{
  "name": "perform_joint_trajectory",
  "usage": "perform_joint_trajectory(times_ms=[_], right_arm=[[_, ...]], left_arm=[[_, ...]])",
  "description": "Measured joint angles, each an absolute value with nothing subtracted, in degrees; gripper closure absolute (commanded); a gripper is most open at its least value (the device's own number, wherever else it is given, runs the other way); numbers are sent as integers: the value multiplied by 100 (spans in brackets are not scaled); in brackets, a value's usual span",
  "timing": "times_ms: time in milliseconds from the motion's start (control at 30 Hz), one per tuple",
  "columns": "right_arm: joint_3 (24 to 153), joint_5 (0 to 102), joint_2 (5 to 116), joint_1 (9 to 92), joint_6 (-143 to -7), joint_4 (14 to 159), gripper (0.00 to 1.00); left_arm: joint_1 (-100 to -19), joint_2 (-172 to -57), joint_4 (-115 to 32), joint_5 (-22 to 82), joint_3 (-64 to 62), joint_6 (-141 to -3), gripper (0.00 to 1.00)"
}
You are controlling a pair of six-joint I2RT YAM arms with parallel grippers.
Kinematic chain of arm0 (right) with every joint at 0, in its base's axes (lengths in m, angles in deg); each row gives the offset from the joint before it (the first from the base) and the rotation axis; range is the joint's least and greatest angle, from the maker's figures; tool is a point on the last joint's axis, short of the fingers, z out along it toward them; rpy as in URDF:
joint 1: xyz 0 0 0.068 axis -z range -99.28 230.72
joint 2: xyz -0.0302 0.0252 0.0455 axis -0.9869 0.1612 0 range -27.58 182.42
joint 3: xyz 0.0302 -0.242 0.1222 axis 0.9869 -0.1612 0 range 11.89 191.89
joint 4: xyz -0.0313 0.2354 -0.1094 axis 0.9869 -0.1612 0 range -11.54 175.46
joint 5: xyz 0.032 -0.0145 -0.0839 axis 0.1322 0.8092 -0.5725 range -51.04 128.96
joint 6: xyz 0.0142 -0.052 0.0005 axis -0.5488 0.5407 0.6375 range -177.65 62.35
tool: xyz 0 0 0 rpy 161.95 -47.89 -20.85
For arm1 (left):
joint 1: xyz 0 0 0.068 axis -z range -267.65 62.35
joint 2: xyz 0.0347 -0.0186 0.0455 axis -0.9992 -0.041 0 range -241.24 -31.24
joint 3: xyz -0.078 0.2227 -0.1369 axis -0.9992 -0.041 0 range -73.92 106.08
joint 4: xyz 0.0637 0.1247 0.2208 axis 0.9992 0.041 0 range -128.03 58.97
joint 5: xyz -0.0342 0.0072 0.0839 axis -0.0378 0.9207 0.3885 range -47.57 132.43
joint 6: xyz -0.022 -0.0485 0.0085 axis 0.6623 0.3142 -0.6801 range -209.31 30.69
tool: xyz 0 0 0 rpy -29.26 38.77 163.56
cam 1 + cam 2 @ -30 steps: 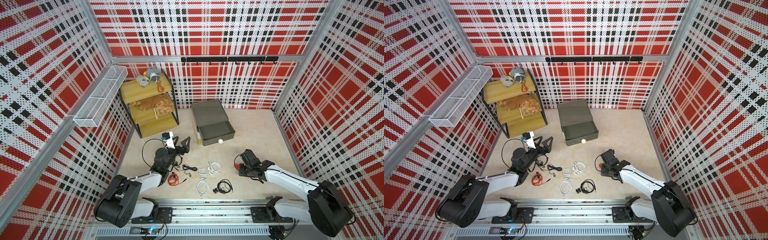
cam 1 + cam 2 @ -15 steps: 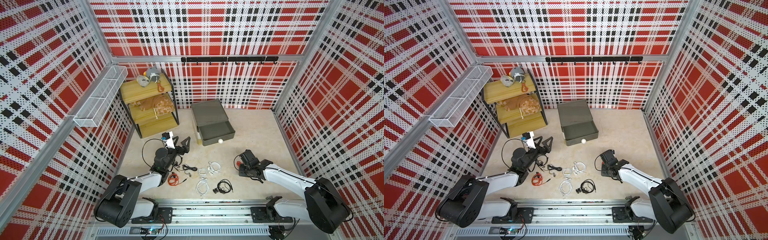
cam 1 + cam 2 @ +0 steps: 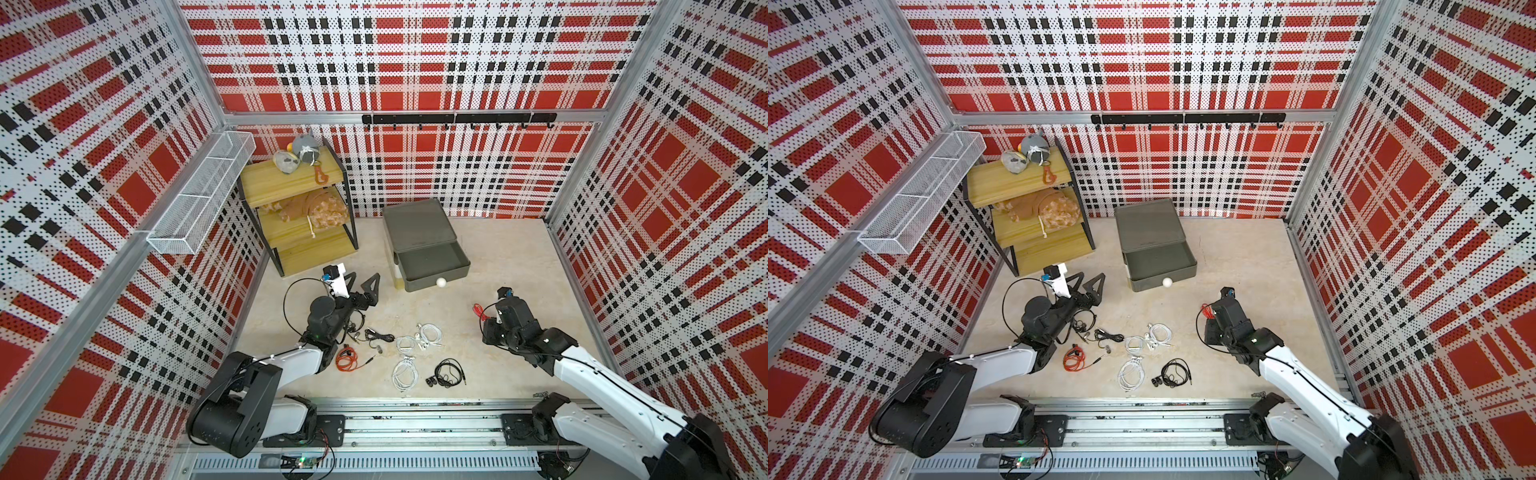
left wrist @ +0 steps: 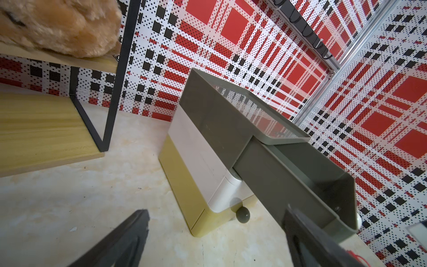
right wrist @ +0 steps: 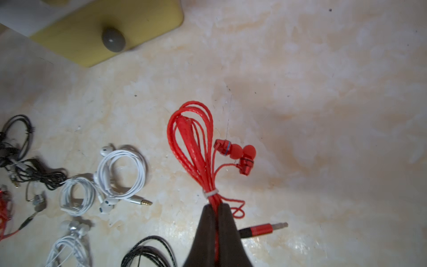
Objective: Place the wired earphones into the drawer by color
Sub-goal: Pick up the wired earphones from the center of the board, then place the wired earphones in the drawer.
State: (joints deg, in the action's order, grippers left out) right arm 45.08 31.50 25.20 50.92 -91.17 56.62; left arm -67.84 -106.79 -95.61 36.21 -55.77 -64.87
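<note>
I will next raise my right gripper outward over the drawer's top level [image 3: 432, 262], open and empty outward and above, and release the red bundle there.
My right gripper [image 5: 216, 208] is shut on a red wired earphones bundle [image 5: 194, 143], pinching its cable just below the white tie; earbuds and plug hang free, low over the floor. In both top views only a bit of that red cable [image 3: 478, 311] shows beside the right wrist. The drawer [image 3: 419, 241] stands at the back, its dark grey top tier pulled out and empty, white knob [image 3: 440, 282] facing me. More earphones lie on the floor: red [image 3: 347, 359], black [image 3: 449, 372], white [image 3: 430, 332]. My left gripper [image 3: 365, 277] stands open and empty, facing the drawer [image 4: 208, 143].
A yellow wooden shelf rack [image 3: 299, 216] with plush toys stands left of the drawer. A white wire basket [image 3: 203, 199] hangs on the left wall and a black hook rail [image 3: 457, 118] on the back wall. The arms' metal rail [image 3: 415, 419] runs along the front.
My right gripper has shut on the red earphones bundle and shifted slightly toward the drawer. The left arm has not moved.
</note>
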Motion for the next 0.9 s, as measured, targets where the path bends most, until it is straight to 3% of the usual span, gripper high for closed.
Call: perform_joint_trajectory(times_ms=[600, 900], right_arm=[[5629, 3596, 2246, 5092, -7753, 5874, 100], [7006, 3639, 3132, 5088, -6851, 5679, 100]], left_arm=[[-6718, -10605, -9559, 3669, -5607, -6666, 3], [-6718, -10577, -9559, 3673, -5622, -6675, 3]])
